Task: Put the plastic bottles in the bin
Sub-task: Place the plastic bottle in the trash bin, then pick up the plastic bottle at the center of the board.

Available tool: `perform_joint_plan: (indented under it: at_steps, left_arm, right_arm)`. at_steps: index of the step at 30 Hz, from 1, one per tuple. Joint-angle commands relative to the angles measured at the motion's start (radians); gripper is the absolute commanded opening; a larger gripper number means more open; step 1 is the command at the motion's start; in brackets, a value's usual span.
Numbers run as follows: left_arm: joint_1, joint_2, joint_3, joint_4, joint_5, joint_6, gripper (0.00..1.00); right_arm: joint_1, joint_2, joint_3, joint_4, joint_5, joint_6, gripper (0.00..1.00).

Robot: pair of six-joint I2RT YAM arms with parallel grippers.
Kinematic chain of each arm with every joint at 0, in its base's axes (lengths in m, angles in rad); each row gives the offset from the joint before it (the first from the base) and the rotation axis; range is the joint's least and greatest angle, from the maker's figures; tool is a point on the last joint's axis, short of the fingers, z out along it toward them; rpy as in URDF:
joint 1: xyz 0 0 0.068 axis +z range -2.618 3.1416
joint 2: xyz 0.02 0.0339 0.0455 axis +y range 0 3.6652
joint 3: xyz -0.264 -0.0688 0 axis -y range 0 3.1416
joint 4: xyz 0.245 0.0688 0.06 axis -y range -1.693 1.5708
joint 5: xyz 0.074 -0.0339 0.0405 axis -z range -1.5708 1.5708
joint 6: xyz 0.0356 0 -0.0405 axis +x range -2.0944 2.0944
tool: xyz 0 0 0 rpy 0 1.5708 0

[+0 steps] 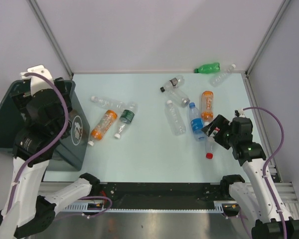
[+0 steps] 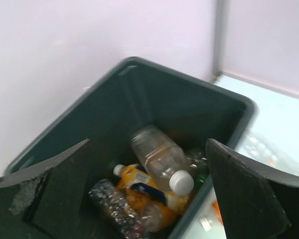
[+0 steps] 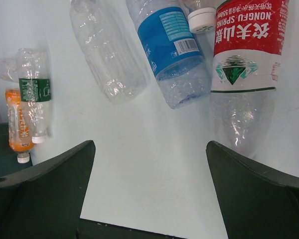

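Observation:
Next I will lower my empty left gripper past the bin (image 1: 7, 117) onto the bottle's green label (image 1: 126, 116), which lies below and to the gripper's right in the top view.
The bin (image 1: 7, 117) stands at the table's left edge, and my left gripper (image 2: 148, 144) hangs open above its mouth, holding nothing. Inside the bin (image 2: 189, 82), a clear white-capped bottle (image 2: 159, 159) shows blurred below the open jaws. It is over an orange bottle (image 2: 139, 181) and a dark one (image 2: 114, 206). My right gripper (image 1: 212, 130) is open low over the table. In the right wrist view, this gripper (image 3: 150, 144) has bare table between its fingers. A red-labelled bottle (image 3: 246, 45), a blue-labelled one (image 3: 172, 40) and a clear one (image 3: 107, 50) lie just ahead of it.
Several more bottles lie on the table: an orange one (image 1: 103, 125) and a green-labelled one (image 1: 125, 118) near the bin, and a black-capped clear one (image 1: 172, 83) in the middle. Another orange one (image 1: 207, 104) lies at the right, and a green one (image 1: 208, 67) lies by the back wall.

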Motion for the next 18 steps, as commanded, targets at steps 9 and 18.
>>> perform_joint_plan:
  at_steps: [9, 18]
  left_arm:
    - [-0.049, 0.110, 0.072, -0.076, 0.646, -0.134, 1.00]
    - [-0.109, 0.157, -0.080, 0.056, 0.805, -0.199, 1.00]
  right_arm:
    - [-0.005, -0.028, 0.011, -0.034, 0.035, -0.012, 1.00]
    - [-0.005, -0.068, 0.011, -0.065, 0.067, -0.034, 1.00]
